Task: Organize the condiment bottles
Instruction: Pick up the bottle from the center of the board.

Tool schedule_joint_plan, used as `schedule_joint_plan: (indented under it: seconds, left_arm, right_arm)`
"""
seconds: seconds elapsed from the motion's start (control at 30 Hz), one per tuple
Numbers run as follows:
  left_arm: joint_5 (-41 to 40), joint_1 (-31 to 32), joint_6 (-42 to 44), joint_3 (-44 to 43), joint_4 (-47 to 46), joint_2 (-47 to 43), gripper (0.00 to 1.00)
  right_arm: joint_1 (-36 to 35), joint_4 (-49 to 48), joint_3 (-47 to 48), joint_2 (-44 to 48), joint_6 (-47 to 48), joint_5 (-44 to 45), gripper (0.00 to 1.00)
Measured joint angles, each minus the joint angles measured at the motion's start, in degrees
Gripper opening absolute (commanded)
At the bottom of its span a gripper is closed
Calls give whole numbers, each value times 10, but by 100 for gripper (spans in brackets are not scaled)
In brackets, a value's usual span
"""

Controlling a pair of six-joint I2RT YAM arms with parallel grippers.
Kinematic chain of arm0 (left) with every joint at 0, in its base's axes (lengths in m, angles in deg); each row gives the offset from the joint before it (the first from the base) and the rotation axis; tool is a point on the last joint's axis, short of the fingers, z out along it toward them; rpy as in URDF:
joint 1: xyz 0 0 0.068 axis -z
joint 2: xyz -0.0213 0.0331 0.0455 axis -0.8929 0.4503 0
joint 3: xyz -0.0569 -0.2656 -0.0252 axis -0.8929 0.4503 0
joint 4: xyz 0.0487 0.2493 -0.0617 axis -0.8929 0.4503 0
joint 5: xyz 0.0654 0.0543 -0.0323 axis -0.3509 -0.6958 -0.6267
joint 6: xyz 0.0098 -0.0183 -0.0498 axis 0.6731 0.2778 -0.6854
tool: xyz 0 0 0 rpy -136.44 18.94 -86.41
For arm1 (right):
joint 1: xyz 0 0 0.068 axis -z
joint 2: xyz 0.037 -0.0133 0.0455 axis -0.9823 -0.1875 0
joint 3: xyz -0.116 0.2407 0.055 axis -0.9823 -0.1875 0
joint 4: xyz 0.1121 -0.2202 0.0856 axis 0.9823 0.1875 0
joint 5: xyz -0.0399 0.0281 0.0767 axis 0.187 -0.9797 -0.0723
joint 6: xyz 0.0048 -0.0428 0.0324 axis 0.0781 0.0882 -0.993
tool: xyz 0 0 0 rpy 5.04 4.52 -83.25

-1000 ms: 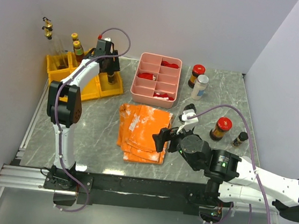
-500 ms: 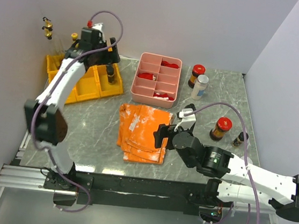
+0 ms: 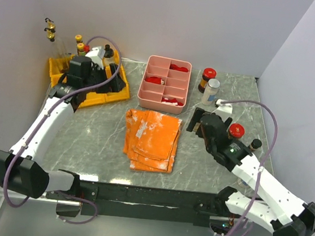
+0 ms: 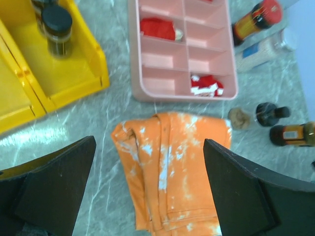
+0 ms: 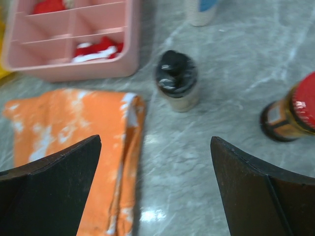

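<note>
The robot needs to move its right gripper next from the pale jar toward the red-capped jar by the small dark bottle [image 3: 236,130] [image 5: 305,104] and down over the red-capped jar's cap, as that jar is outside the gripper's fingers.
Condiment bottles stand at the right: a red-capped jar [image 3: 208,77], a white silver-capped bottle [image 3: 210,92], a second red-capped jar [image 3: 235,131] and a small dark bottle [image 3: 254,145]. A pale jar with a black cap [image 5: 176,81] stands just ahead of my right gripper [image 5: 156,147], which is open and empty above the table beside the orange cloth [image 5: 74,128]. Yellow-capped bottles [image 3: 79,43] stand at the yellow bins [image 3: 58,67]. A black-capped jar [image 4: 56,28] sits in a bin. My left gripper [image 4: 147,162] is open and empty, above the table near the bins.
A pink divided tray [image 3: 166,83] with red pieces stands at the back centre. The orange folded cloth [image 3: 152,137] lies mid-table. White walls close in the left, back and right sides. Two tall gold-topped glass bottles [image 3: 50,28] are in the yellow bins at the table's far left corner.
My left arm has risen and swung sideways near the bins, leaving the black-capped jar in the bin. My right gripper has moved from over the cloth toward the bottles at the right.
</note>
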Motion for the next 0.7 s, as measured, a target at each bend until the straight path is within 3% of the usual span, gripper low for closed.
schedule_joint_plan:
  seconds: [0.13, 0.37, 0.7]
  left_arm:
    - [-1, 2, 0, 46, -12, -4, 96]
    - [-1, 2, 0, 48, -18, -6, 96]
    - [1, 3, -2, 50, -28, -17, 96]
  right_arm:
    - [76, 8, 0, -39, -11, -9, 100]
    - [229, 31, -17, -62, -49, -14, 100]
    - [318, 41, -16, -53, -55, -1, 100]
